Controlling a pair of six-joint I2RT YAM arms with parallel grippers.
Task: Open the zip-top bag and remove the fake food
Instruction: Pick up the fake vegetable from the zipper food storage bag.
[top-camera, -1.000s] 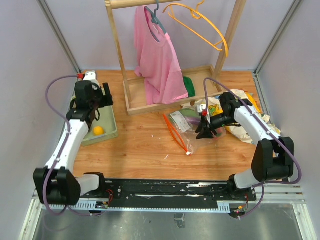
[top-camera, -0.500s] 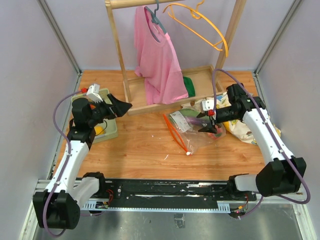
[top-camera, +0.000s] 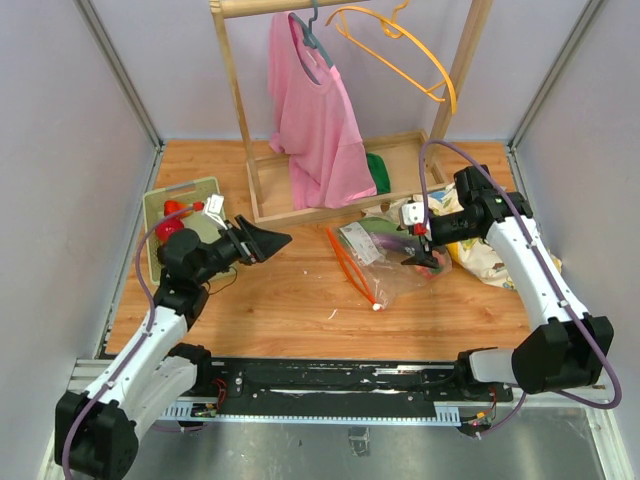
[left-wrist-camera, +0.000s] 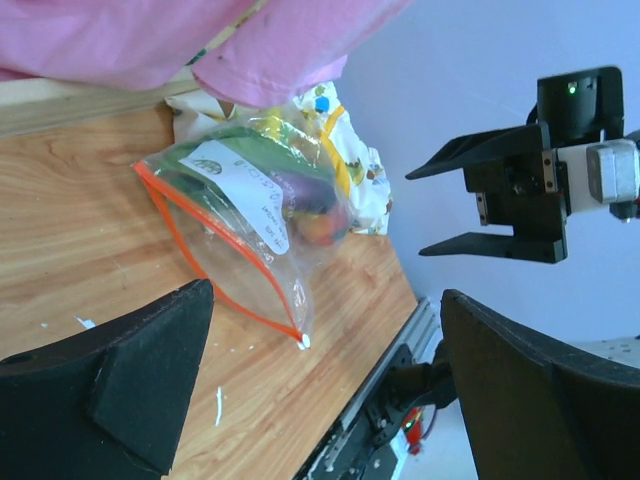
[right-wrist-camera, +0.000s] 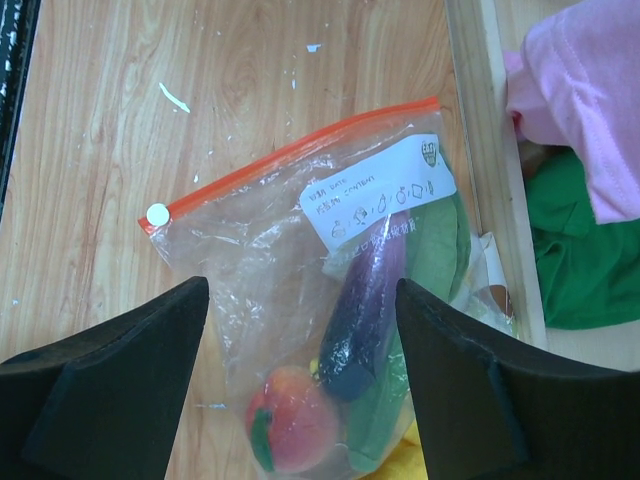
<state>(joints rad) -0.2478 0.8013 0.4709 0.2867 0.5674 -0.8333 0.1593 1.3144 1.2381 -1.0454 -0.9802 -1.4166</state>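
My left gripper moves down toward the orange zipper strip (top-camera: 346, 262) next, below it and to its right in the top view, since the bag's opening gapes.
The zip-top bag (top-camera: 378, 262) lies on the wooden table right of centre, its orange zipper strip (top-camera: 346, 262) facing left. Fake food shows through the plastic: a purple eggplant (right-wrist-camera: 366, 305), a peach-red fruit (right-wrist-camera: 296, 422) and a green piece (right-wrist-camera: 445, 255) under the white label (right-wrist-camera: 376, 194). My right gripper (right-wrist-camera: 300, 285) hovers open well above the bag (right-wrist-camera: 250, 250), holding nothing. My left gripper (left-wrist-camera: 325, 290) is open and empty. It points at the bag (left-wrist-camera: 240, 215) from the left, well short of it. From above, the left gripper (top-camera: 272, 240) and right gripper (top-camera: 421, 262) flank the bag.
A pale green tray (top-camera: 190, 189) with a red piece (top-camera: 169, 229) sits at the far left. Behind the bag stands a wooden rack (top-camera: 262, 205) with a pink shirt (top-camera: 314, 120) and an orange hanger (top-camera: 400, 50). A dinosaur-print cloth (top-camera: 490, 245) lies right of the bag.
My left arm has swung away from the tray and now points right toward the bag. My right gripper has lifted off the bag and opened wider.
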